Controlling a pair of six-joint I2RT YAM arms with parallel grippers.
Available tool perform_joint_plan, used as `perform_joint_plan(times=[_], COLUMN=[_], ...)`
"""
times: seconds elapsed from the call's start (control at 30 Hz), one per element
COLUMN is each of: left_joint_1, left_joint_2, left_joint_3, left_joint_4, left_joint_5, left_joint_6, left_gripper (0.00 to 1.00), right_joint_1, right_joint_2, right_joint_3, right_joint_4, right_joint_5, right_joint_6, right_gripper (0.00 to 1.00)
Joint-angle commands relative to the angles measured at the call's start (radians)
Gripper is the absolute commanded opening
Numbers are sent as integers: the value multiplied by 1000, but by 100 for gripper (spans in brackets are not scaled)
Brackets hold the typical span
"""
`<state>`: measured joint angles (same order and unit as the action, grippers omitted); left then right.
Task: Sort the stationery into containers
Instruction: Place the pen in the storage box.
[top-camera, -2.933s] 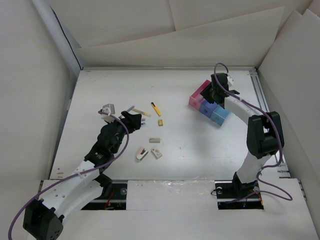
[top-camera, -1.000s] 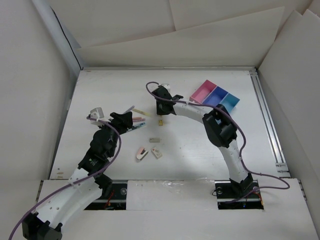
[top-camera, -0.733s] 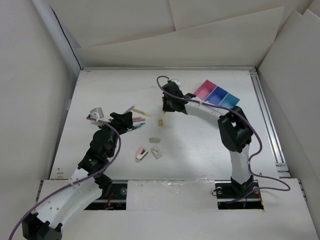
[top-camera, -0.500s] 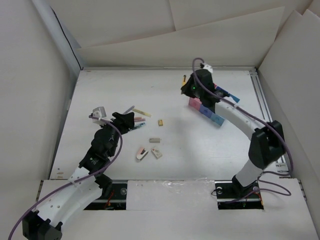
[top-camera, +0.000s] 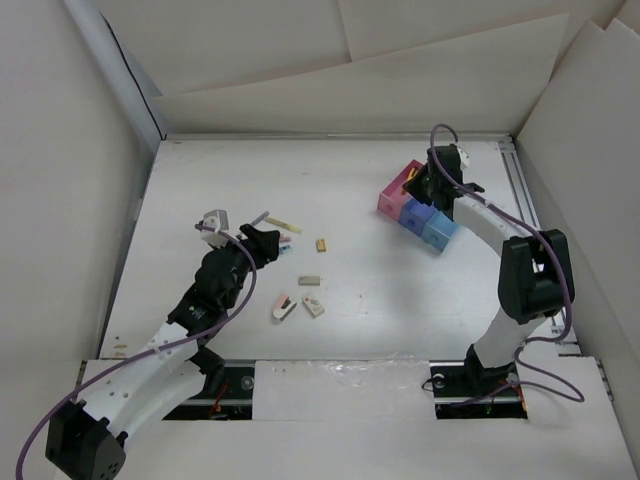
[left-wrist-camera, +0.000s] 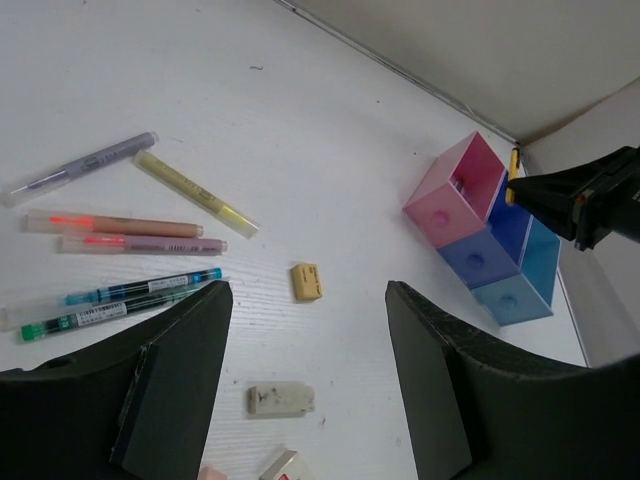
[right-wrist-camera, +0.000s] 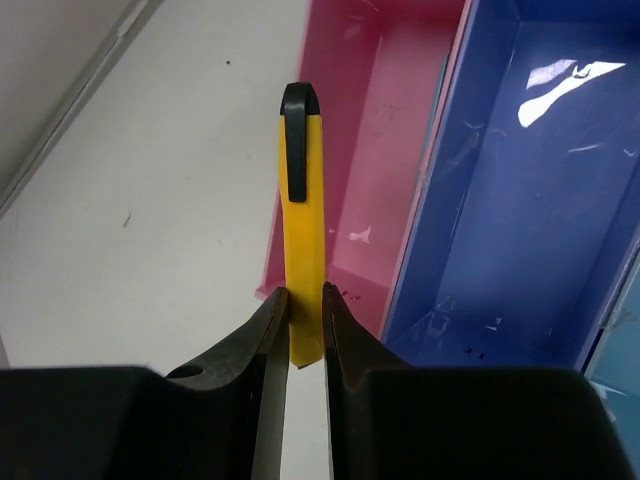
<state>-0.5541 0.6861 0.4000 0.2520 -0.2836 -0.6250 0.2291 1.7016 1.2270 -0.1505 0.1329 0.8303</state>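
Note:
The pink box lies open just below my right gripper, which will next lower a little toward it and release the yellow-black piece (right-wrist-camera: 302, 220) into the box's empty inside.
My right gripper (right-wrist-camera: 303, 310) is shut on the yellow-black piece (right-wrist-camera: 302, 220) and holds it above the near edge of the pink box (right-wrist-camera: 370, 130), beside the purple-blue box (right-wrist-camera: 520, 180). In the top view the right gripper (top-camera: 420, 183) sits over the pink box (top-camera: 392, 195), purple-blue box (top-camera: 414, 212) and light blue box (top-camera: 440, 230). My left gripper (left-wrist-camera: 305, 400) is open and empty above a white eraser (left-wrist-camera: 281, 400) and a tan block (left-wrist-camera: 306, 282). Several pens (left-wrist-camera: 130, 230) lie at the left of it.
More erasers (top-camera: 312, 305) and a pink-white piece (top-camera: 283, 306) lie near the table's middle. White paper walls stand behind and at both sides. A metal rail (top-camera: 530, 220) runs along the right edge.
My right arm reached left to the yellow-black piece, picked it up, and swung back right to the boxes. The piece is gone from the table. The left arm shifted slightly.

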Motion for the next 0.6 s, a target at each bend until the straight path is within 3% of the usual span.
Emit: perform_joint_plan(times=[0.0,0.3,0.57], left_joint_1=[5,5,5], left_joint_2=[-7,-7,-7], left_joint_3=[45,45,45], left_joint_4=[58,58,58], left_joint_5=[14,14,14], left_joint_6=[15,15,15], left_gripper=[60,60,60], right_joint_1=[-19,-37,-47], right_joint_2=[12,64,46], right_joint_3=[12,32,32], right_joint_4=[52,52,52], right_joint_5=[-52,-75,-84], right_joint_6=[29,38,38], right_gripper=[0,4,39])
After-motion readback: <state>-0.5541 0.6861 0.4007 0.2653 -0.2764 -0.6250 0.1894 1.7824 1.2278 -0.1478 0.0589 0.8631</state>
